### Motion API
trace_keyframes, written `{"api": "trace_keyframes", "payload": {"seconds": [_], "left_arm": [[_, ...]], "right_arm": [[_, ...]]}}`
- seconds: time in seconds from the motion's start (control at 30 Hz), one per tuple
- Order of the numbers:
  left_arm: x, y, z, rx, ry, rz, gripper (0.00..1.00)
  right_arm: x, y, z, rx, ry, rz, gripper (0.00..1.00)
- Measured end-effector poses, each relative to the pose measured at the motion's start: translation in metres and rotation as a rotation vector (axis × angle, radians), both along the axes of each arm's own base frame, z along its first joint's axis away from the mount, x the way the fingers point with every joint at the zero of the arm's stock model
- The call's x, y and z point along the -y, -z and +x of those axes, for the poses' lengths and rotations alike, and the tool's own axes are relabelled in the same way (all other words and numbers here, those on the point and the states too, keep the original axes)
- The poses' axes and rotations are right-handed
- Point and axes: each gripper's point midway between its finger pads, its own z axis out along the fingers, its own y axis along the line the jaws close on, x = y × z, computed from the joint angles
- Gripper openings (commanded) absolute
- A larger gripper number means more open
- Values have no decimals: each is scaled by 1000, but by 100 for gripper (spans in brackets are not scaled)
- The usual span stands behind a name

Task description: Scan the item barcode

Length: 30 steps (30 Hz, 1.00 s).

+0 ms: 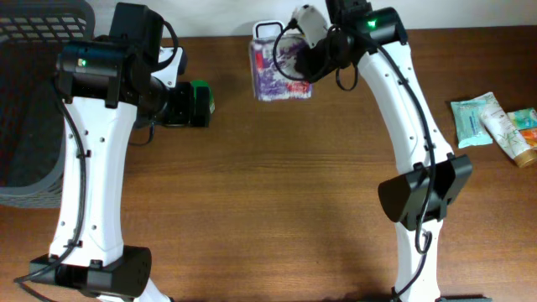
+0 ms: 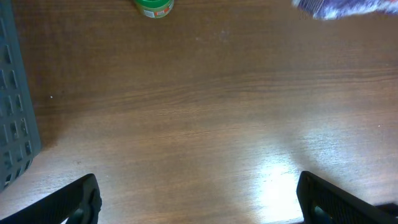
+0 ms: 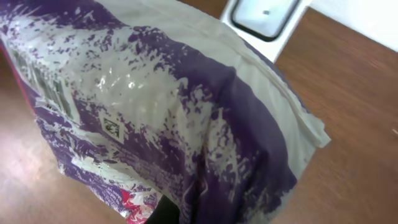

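I should next pull the packet back from the scanner (image 1: 267,32) with my right gripper, lower it and release it on the clear bare wood below and back from the gripper.
The item is a purple-and-white plastic packet (image 1: 281,71) with a red corner. My right gripper (image 1: 309,60) is shut on it and holds it above the table's far edge. In the right wrist view the packet (image 3: 168,112) fills the frame and hides the fingers. Fine stripes like a barcode (image 3: 46,81) run along its left edge, blurred. A white scanner (image 1: 267,32) stands just behind the packet, seen also as the scanner (image 3: 264,15) beyond the packet's top. My left gripper (image 2: 199,199) hangs open over bare wood, holding nothing.
A green-capped object (image 1: 201,101) lies by the left gripper, and the same green object (image 2: 154,7) shows ahead of its fingers. A dark grey basket (image 1: 33,101) stands at the left edge. A teal packet (image 1: 471,122) and a tube (image 1: 508,134) lie at the far right.
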Motion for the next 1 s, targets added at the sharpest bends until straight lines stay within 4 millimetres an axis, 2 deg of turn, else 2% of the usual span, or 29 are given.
{"api": "trace_keyframes", "payload": {"seconds": [0.2,0.6,0.63,0.7,0.77,0.8,0.87,0.93,0.97,1.0], "left_arm": [[0,0,0,0,0,0,99],[0,0,0,0,0,0,99],[0,0,0,0,0,0,99],[0,0,0,0,0,0,99],[0,0,0,1,0,0,99],[0,0,0,0,0,0,99],[0,0,0,0,0,0,99],[0,0,0,1,0,0,99],[0,0,0,1,0,0,99],[0,0,1,2,0,0,99]], "right_arm": [[22,7,-5,-45,109,-89,4],[29,11,-10,-72,130,-121,4],[42,14,-11,-86,205,-170,4],[93,21,-24,-130,446,-374,4],[129,27,-49,-195,573,-550,4],[142,35,-55,-207,629,-624,4],[164,58,-70,-255,689,-771,4],[174,83,-85,-316,686,-861,4],[178,98,-91,-338,681,-892,8],[180,110,-96,-356,679,-910,18]]}}
